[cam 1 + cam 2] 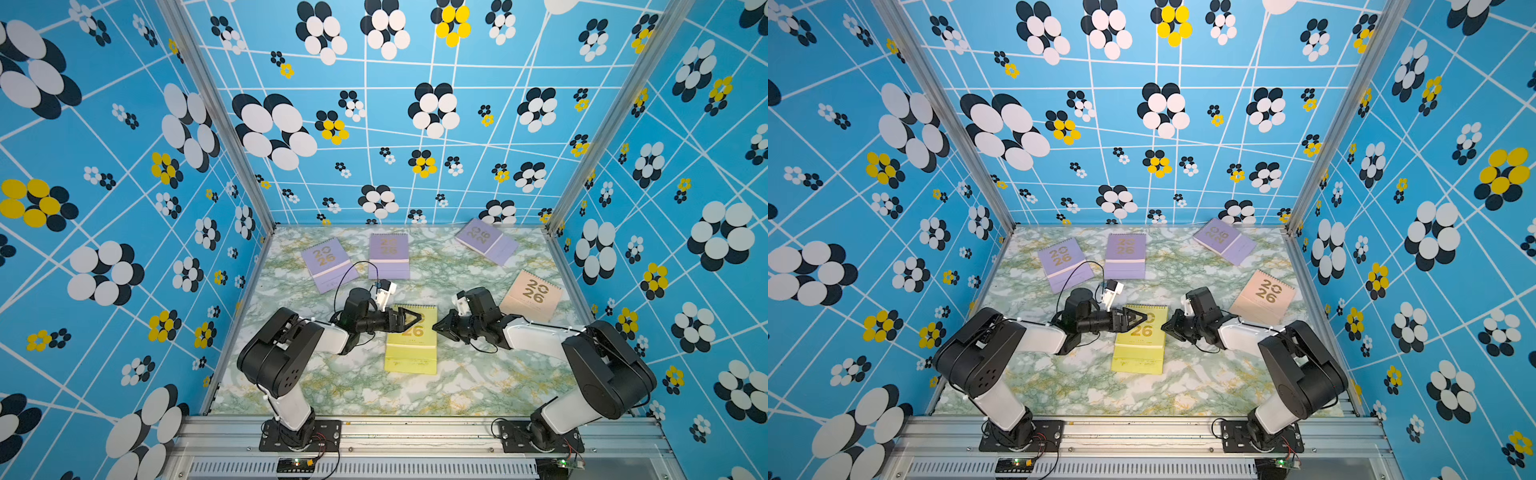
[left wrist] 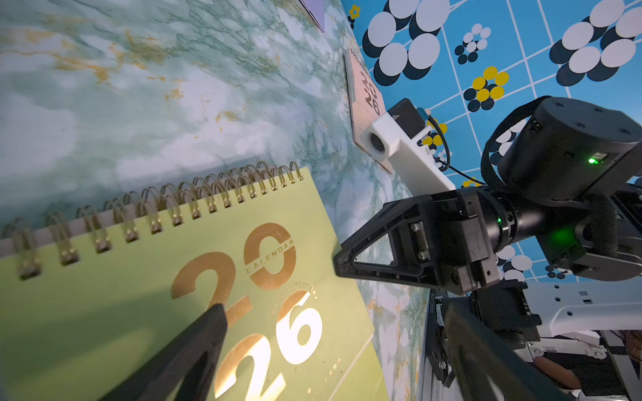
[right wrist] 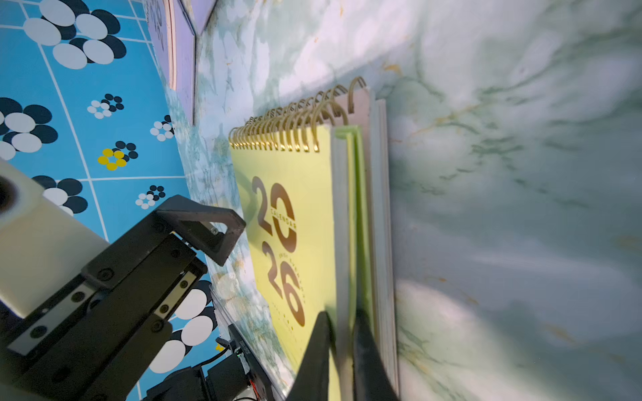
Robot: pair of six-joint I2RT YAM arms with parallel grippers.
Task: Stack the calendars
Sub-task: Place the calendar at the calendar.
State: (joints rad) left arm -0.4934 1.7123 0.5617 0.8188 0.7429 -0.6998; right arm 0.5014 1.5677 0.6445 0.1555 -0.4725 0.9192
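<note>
The robot's right gripper should next go down slightly and open its fingers to let go of the pinched edge, since the calendar that the yellow one is being stacked on lies just below it on the tabletop.
The yellow calendar (image 1: 411, 345) (image 1: 1139, 345) is mid-table over another calendar, gold "2026" facing up. My right gripper (image 1: 436, 326) (image 3: 344, 314) is shut on the yellow calendar's (image 3: 295, 208) right edge, pinching it just above the calendar underneath. My left gripper (image 1: 409, 322) (image 2: 333, 310) hovers open over the yellow calendar's (image 2: 139, 312) upper left part, holding nothing. Three lilac calendars (image 1: 328, 262) (image 1: 388, 255) (image 1: 484, 241) lie along the back of the table. A peach calendar (image 1: 532, 295) (image 1: 1262, 295) lies at the right, behind my right arm.
The marble-patterned table (image 1: 357, 386) is boxed in by blue flowered walls (image 1: 124, 208) on three sides. A metal rail (image 1: 415, 432) with both arm bases runs along the front edge. A black cable (image 1: 345, 278) loops above the left wrist.
</note>
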